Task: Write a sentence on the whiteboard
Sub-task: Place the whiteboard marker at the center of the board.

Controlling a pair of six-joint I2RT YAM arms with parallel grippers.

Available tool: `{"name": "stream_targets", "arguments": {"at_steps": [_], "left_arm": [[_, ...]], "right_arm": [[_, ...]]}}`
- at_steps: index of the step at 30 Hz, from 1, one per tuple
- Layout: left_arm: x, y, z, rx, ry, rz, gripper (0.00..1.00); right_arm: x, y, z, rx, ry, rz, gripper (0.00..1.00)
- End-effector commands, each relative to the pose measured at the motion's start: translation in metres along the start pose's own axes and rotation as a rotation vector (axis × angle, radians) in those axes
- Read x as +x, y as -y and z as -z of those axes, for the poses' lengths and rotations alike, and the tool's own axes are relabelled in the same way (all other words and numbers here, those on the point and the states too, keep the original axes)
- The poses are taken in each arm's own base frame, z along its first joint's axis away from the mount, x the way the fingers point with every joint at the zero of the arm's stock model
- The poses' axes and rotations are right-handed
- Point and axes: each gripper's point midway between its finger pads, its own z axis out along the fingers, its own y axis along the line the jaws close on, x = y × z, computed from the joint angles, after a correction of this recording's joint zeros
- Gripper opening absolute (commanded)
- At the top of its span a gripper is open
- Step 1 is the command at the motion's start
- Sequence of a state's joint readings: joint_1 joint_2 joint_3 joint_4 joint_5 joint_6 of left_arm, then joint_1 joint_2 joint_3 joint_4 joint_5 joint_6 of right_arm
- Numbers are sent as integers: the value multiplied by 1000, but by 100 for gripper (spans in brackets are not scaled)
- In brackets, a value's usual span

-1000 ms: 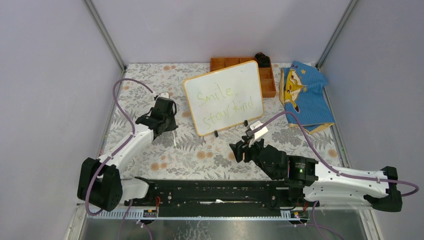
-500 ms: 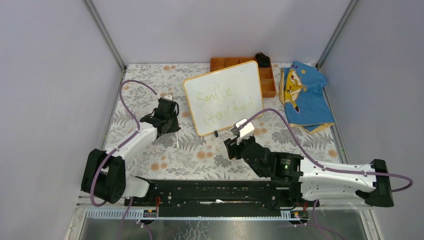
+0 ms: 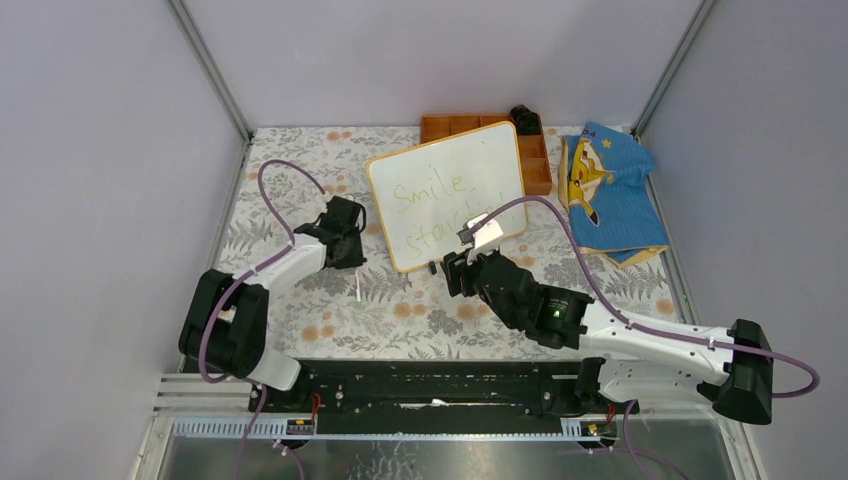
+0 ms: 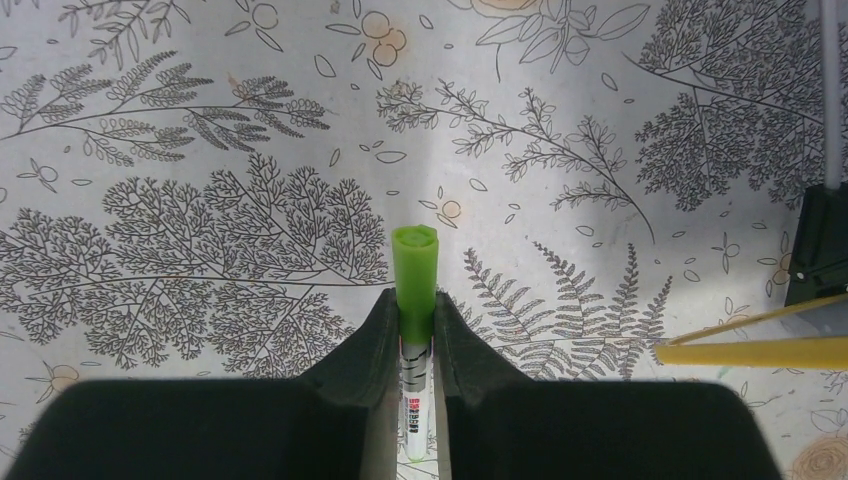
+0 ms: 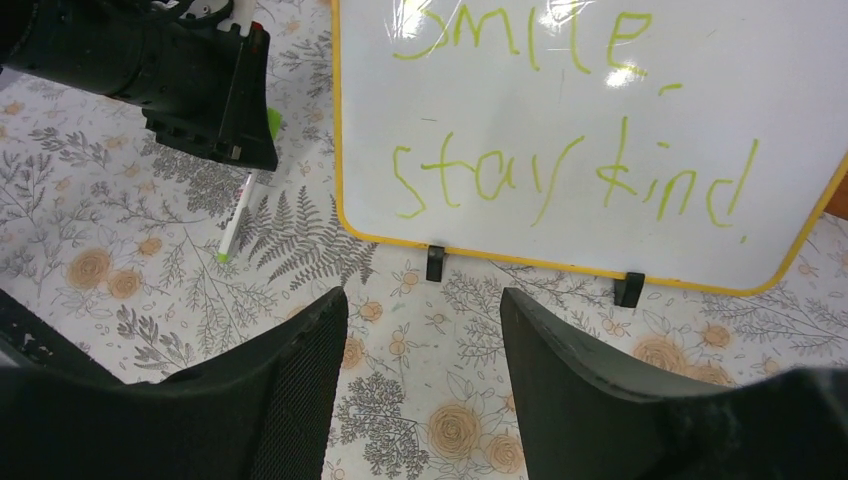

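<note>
My left gripper will next move straight down and release the white marker on the clear spot below, on the leaf-printed tabletop beside the whiteboard.
The whiteboard stands tilted at the table's middle back, on small black feet. The sentence "Smile, stay kind" is written on it in yellow-green, in two lines. Both the whiteboard and the sentence show in the upper part of the right wrist view. My left gripper is left of the board and shut on a white marker with its green cap on, which pokes past the fingertips. My left gripper is low over the table. My right gripper is open and empty, just in front of the board's lower edge, and looks at it in its own wrist view.
An orange compartment tray lies behind the board, with a black object at its far end. A blue cloth with a cartoon print lies at the back right. The board's yellow frame edge is close on the left gripper's right.
My right arm has reached forward and left, bringing its open gripper up to the board's lower edge. My left gripper has shifted a little right toward the board with the marker.
</note>
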State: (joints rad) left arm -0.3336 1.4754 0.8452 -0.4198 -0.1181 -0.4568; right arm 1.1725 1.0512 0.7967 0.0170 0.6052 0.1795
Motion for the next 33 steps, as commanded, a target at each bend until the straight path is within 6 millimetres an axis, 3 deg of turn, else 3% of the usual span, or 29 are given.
{"name": "stream_targets", "arguments": {"at_steps": [1,23,33], "left_arm": [[-7,6,-3,21,-3,-13,0],[9,-8,-22,-62,-91,-36,16],[12,-13,-25,-85,-106,-43,22]], "right_arm": [[-7,-12,-3,-54,41,-46,64],[5,10,20,-39,66,-126,64],[6,14,22,-27,74,-111,64]]}}
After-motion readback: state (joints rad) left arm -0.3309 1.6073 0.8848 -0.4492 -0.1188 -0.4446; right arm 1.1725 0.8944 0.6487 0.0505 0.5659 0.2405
